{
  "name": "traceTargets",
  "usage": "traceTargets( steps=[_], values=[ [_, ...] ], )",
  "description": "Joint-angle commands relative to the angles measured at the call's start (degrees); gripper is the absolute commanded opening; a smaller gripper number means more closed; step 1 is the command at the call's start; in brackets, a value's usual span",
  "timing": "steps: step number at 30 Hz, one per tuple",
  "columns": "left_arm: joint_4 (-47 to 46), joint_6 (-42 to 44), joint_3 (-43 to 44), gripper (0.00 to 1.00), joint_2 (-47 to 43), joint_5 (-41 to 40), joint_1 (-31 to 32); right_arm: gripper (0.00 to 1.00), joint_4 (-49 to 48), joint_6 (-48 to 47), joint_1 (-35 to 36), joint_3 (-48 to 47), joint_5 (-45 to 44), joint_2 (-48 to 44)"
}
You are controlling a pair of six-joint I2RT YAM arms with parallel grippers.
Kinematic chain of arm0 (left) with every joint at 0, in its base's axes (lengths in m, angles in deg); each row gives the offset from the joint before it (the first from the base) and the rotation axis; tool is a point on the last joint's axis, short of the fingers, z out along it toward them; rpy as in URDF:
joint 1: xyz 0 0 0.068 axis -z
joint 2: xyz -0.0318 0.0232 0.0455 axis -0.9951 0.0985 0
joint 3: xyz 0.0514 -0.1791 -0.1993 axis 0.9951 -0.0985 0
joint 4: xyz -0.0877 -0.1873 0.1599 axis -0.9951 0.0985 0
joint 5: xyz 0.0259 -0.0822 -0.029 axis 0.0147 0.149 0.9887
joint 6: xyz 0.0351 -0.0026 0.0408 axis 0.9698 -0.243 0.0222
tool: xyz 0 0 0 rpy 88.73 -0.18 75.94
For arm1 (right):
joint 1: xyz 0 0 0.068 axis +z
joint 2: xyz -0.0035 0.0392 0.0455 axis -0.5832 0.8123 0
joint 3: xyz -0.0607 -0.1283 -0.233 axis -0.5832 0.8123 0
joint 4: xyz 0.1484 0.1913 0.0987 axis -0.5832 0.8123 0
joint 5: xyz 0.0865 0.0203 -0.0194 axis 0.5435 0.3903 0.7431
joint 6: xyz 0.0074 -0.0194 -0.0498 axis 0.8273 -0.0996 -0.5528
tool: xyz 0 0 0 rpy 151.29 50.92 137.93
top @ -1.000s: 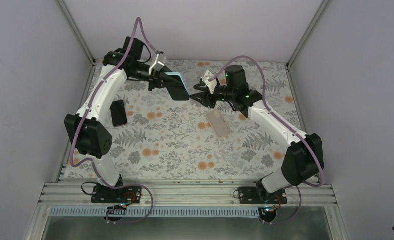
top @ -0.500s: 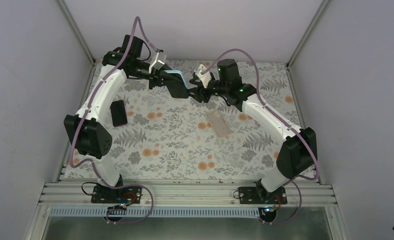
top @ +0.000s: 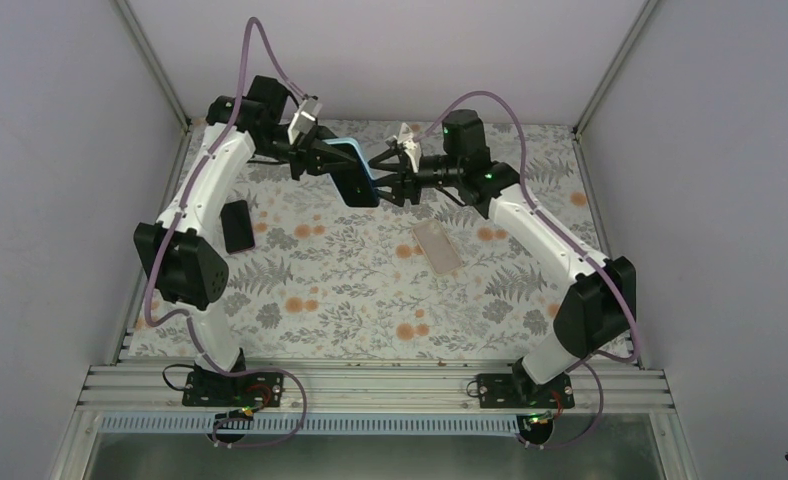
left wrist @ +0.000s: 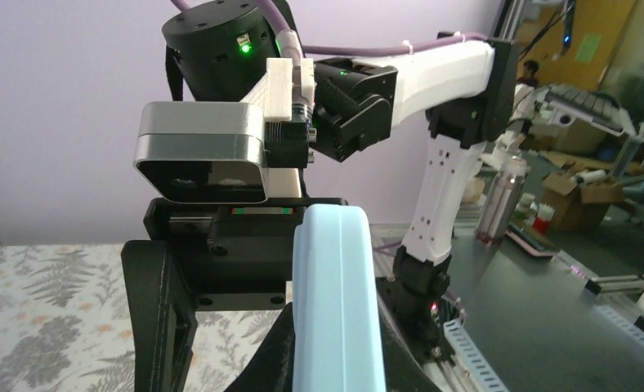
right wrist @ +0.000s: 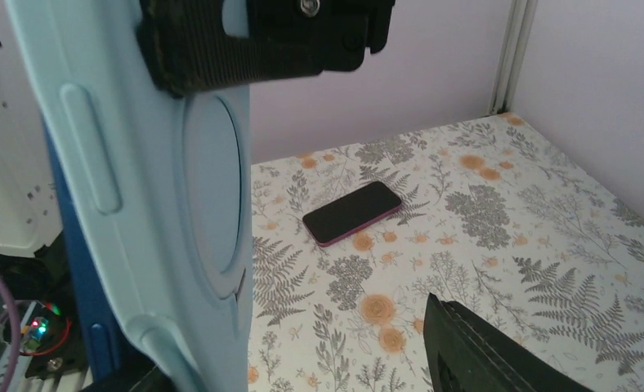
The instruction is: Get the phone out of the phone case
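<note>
I will next move my right gripper slightly left in its wrist view and close on the phone case's loose edge [top: 373, 181] [right wrist: 165, 341], since one finger is still off it.
A light blue phone case [top: 349, 151] with the dark phone [top: 356, 186] in it hangs in the air over the back of the table. My left gripper [top: 328, 165] is shut on it; in the left wrist view the case's edge [left wrist: 337, 302] stands upright between my fingers. My right gripper [top: 384, 186] faces it from the right, open, its jaws on either side of the case's free end. In the right wrist view the case back [right wrist: 163, 204] fills the left, a strip of dark blue phone [right wrist: 82, 278] shows behind it, and one right finger [right wrist: 482, 351] stands apart.
A second black phone [top: 236, 225] lies flat on the floral table [top: 350, 290] at the left, with a pink rim in the right wrist view [right wrist: 353, 212]. A clear empty case [top: 437, 245] lies right of centre. Frame posts and walls close the back.
My right gripper has moved left up to the held case and opened wider. My left gripper has shifted slightly with the case, still shut on it.
</note>
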Motion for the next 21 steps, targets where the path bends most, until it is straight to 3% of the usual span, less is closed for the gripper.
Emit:
traceTargets(
  steps=[1, 4, 8, 10, 11, 14, 17, 21],
  values=[
    [2.67, 6.04, 1.02, 0.02, 4.27, 10.33, 2.56, 0.63, -10.16, 3.24, 5.01, -6.95, 10.38, -3.11],
    [2.67, 6.35, 2.11, 0.02, 4.58, 8.17, 2.87, 0.54, -8.27, 3.92, 5.77, -9.2, 11.71, -1.55],
    [2.59, 5.56, 5.32, 0.03, 4.56, 3.75, 2.26, 0.24, -6.48, 4.77, 5.69, -10.15, 12.7, -0.08],
    [2.58, 5.28, 6.97, 0.23, 3.81, 0.71, 1.22, 0.09, -5.75, 4.31, 4.97, -8.4, 12.4, -1.24],
    [2.58, 5.03, 7.59, 0.38, 3.43, -0.44, 0.6, 0.04, -5.53, 4.56, 4.3, -7.12, 12.55, -2.07],
    [0.93, 3.35, 9.31, 0.7, 1.54, -4.55, -1.69, 0.03, -3.55, 2.86, 2.16, -1.26, 10.83, -5.69],
    [-9.08, -4.97, 7.54, 0.84, -2.41, -12.71, -2.84, 0.03, -0.57, 1.14, -2.52, 1.85, 11.23, -8.23],
    [-33.92, -17.7, -6.14, 0.94, -13.94, -31.69, -2.46, 0.03, 3.83, -1.52, -10.09, 3.61, 13.39, -10.55]
  ],
)
